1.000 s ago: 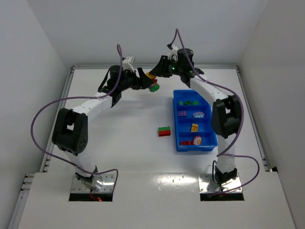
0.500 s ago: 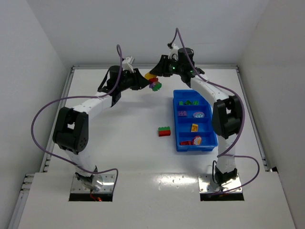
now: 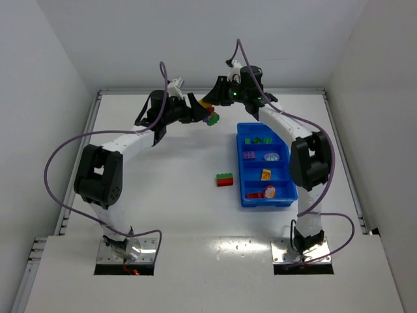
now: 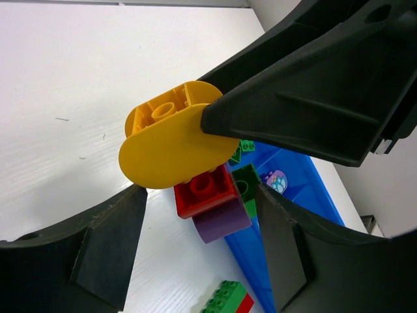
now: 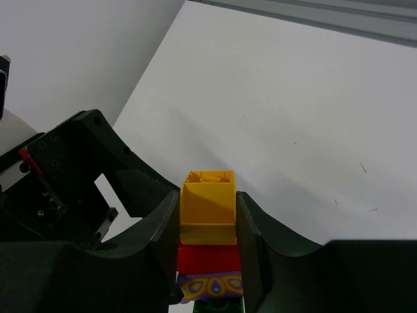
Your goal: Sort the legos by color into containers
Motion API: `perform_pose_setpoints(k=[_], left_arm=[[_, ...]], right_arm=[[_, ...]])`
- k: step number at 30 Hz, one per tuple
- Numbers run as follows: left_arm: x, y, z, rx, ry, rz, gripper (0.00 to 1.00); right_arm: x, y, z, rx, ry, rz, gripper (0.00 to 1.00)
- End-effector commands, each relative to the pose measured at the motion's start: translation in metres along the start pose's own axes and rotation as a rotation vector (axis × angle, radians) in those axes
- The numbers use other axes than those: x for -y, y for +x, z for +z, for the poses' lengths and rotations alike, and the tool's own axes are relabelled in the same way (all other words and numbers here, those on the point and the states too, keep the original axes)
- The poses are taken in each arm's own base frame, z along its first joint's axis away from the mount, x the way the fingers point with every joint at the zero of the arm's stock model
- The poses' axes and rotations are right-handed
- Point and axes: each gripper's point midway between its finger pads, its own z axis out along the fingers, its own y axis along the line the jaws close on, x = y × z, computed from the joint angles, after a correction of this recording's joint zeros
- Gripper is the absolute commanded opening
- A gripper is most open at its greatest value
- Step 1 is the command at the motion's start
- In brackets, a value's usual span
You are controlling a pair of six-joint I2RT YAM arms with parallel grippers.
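I will move my right gripper back and down next and release the yellow brick beside the tray's yellow piece (image 3: 251,174), because that container is below the gripper, nearer my base.
My right gripper (image 5: 208,215) is shut on a stack of legos held in the air: a yellow brick (image 5: 207,205) between the pads, with red (image 5: 208,257), purple (image 5: 210,285) and green bricks below it. In the left wrist view the stack's red brick (image 4: 205,189) and purple brick (image 4: 221,225) hang between the fingers of my left gripper (image 4: 201,195), which is open, with a gap on the left side. From above, both grippers meet at the stack (image 3: 210,116), left of the blue tray (image 3: 240,163). A green-and-red brick (image 3: 224,179) lies on the table.
The tray's containers hold green bricks (image 3: 257,139) at the far end, then purple pieces (image 3: 249,154), a yellow one (image 3: 266,173) and red ones (image 3: 257,194) nearest. White walls close in the table on three sides.
The stack and both grippers have shifted slightly at the same spot. The left gripper stays around the lower bricks, and the right gripper keeps its hold.
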Motion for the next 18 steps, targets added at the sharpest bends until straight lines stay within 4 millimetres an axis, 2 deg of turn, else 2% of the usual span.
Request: perform_pose_setpoints(k=[1, 2, 7, 9, 10, 12, 13, 17, 18], left_arm=[[0.017, -0.022, 0.001, 0.057, 0.068, 0.024, 0.73], [0.020, -0.025, -0.001, 0.064, 0.072, 0.029, 0.73], [0.017, -0.026, -0.003, 0.083, 0.057, 0.023, 0.73], [0.016, -0.027, -0.002, 0.089, 0.048, 0.022, 0.70], [0.016, -0.027, -0.002, 0.089, 0.048, 0.022, 0.66], [0.014, -0.028, -0.002, 0.095, 0.040, 0.022, 0.60], [0.010, -0.030, -0.004, 0.101, 0.032, 0.020, 0.57], [0.010, -0.033, -0.003, 0.114, 0.027, 0.015, 0.57], [0.010, -0.033, -0.003, 0.114, 0.027, 0.015, 0.57]], right_arm=[[-0.039, -0.037, -0.015, 0.088, -0.056, -0.071, 0.00], [-0.041, -0.041, -0.016, 0.095, -0.059, -0.075, 0.00], [-0.046, -0.034, -0.011, 0.080, -0.048, -0.070, 0.00], [-0.048, -0.038, -0.014, 0.092, -0.042, -0.074, 0.00], [-0.054, -0.035, -0.014, 0.087, -0.050, -0.086, 0.00], [-0.049, -0.029, -0.013, 0.074, -0.034, -0.075, 0.00], [-0.055, -0.031, -0.014, 0.081, -0.036, -0.081, 0.00], [-0.051, -0.029, -0.016, 0.085, -0.012, -0.077, 0.00], [-0.056, -0.025, -0.016, 0.079, -0.019, -0.079, 0.00]])
